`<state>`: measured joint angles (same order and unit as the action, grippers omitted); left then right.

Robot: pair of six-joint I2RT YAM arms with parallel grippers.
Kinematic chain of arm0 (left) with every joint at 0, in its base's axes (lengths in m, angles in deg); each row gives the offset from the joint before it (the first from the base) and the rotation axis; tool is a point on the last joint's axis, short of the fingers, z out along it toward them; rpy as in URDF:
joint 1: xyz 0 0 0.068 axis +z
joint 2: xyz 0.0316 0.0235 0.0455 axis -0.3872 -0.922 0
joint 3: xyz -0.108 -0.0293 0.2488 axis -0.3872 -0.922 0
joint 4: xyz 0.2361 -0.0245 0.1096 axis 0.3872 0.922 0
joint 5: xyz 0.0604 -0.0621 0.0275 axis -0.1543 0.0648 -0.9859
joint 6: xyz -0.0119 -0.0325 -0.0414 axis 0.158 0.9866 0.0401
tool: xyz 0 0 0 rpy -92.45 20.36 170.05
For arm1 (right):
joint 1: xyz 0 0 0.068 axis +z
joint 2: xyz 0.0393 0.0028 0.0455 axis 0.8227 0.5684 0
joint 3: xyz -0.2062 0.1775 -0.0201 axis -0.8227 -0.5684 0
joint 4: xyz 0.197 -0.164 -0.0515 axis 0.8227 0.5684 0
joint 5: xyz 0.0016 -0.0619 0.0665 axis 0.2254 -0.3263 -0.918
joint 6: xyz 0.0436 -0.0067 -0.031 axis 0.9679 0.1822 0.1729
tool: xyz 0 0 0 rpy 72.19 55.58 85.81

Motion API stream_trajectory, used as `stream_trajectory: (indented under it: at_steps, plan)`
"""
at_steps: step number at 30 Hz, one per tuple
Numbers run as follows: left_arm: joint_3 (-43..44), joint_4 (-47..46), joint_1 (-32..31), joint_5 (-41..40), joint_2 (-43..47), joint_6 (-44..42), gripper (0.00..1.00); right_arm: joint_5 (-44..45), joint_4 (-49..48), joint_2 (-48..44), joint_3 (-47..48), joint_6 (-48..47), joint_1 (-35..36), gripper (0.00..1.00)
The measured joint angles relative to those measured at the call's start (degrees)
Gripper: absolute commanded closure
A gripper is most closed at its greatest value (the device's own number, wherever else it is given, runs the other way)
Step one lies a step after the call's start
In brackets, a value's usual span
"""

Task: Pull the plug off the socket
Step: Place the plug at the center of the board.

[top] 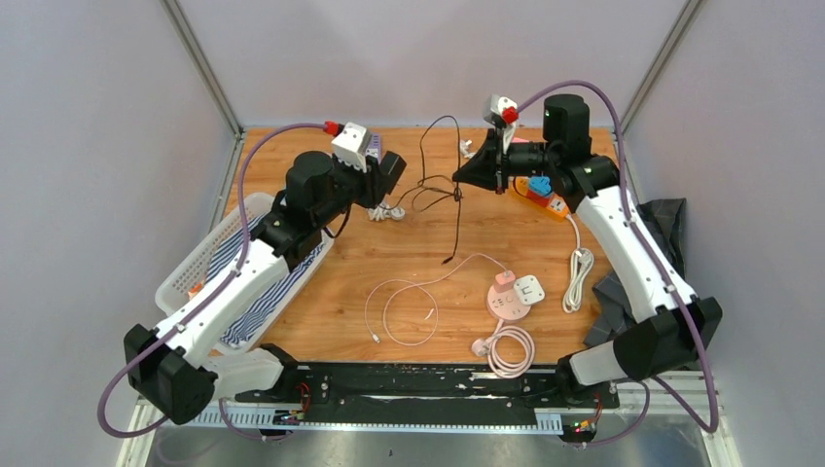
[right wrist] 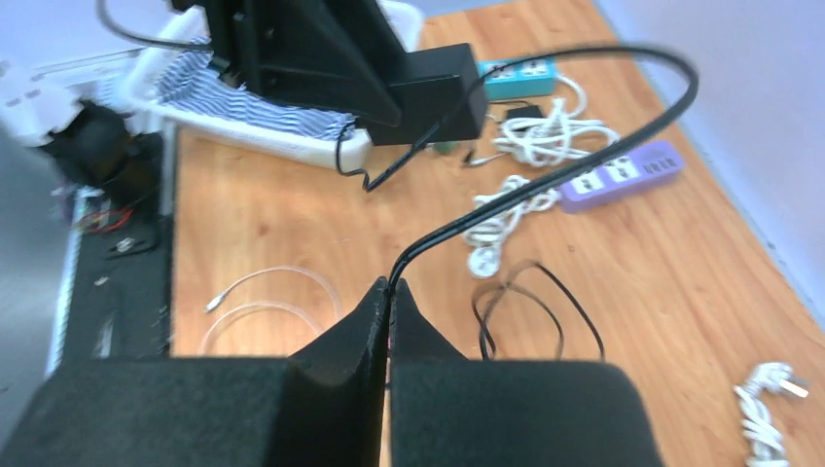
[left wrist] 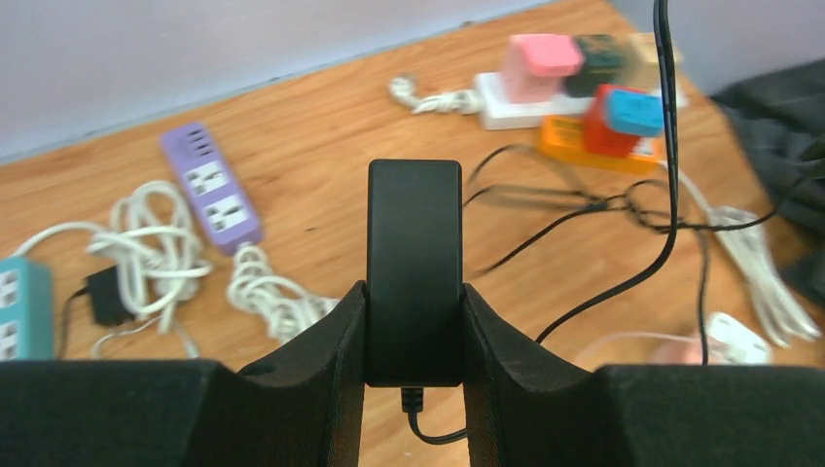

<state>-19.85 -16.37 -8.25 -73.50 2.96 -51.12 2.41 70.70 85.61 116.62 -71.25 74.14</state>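
My left gripper holds the black adapter, which hangs unplugged, so it should go down to the left in the top view, toward the tabletop [left wrist: 84, 344] beside the teal strip, and then let go.
My left gripper [left wrist: 412, 288] is shut on a black power adapter plug [left wrist: 413, 233] and holds it above the table, free of any socket. Its thin black cable [left wrist: 671, 195] leaves the adapter's underside. In the top view the left gripper [top: 391, 175] is at the back middle, with the right gripper [top: 465, 175] facing it. My right gripper [right wrist: 389, 284] is shut on the thin black cable [right wrist: 545, 185], which arches over to the adapter [right wrist: 438, 88]. A purple socket strip [left wrist: 209, 185] lies empty on the table; it also shows in the right wrist view [right wrist: 618, 173].
A teal strip [right wrist: 516, 73], an orange strip with red and blue plugs [top: 545, 199] and a white strip with a pink plug [left wrist: 540, 73] lie at the back. A pink round socket [top: 508, 297] lies at the front. A white basket [top: 209, 263] stands left, dark cloth [top: 662, 219] right.
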Motion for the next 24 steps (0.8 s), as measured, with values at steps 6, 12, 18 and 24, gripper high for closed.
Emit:
stream_trajectory:
  at_steps: [6,12,18,24]
  plan:
    - [4.61,3.32,6.21,-4.42,-8.33,-1.97,1.00,10.67,-2.69,10.51,7.80,0.13,4.33,1.00]
    - [7.54,7.21,9.62,-9.07,-11.45,-2.56,1.00,16.63,-2.69,20.44,15.63,-1.11,13.05,1.00]
    - [8.87,9.29,13.51,-11.87,-14.60,-1.84,0.98,19.54,-7.28,28.81,22.18,1.73,18.97,0.96]
    - [9.73,12.66,17.05,-13.57,-18.34,0.11,0.99,17.70,-14.01,39.52,27.50,9.94,19.80,0.95]
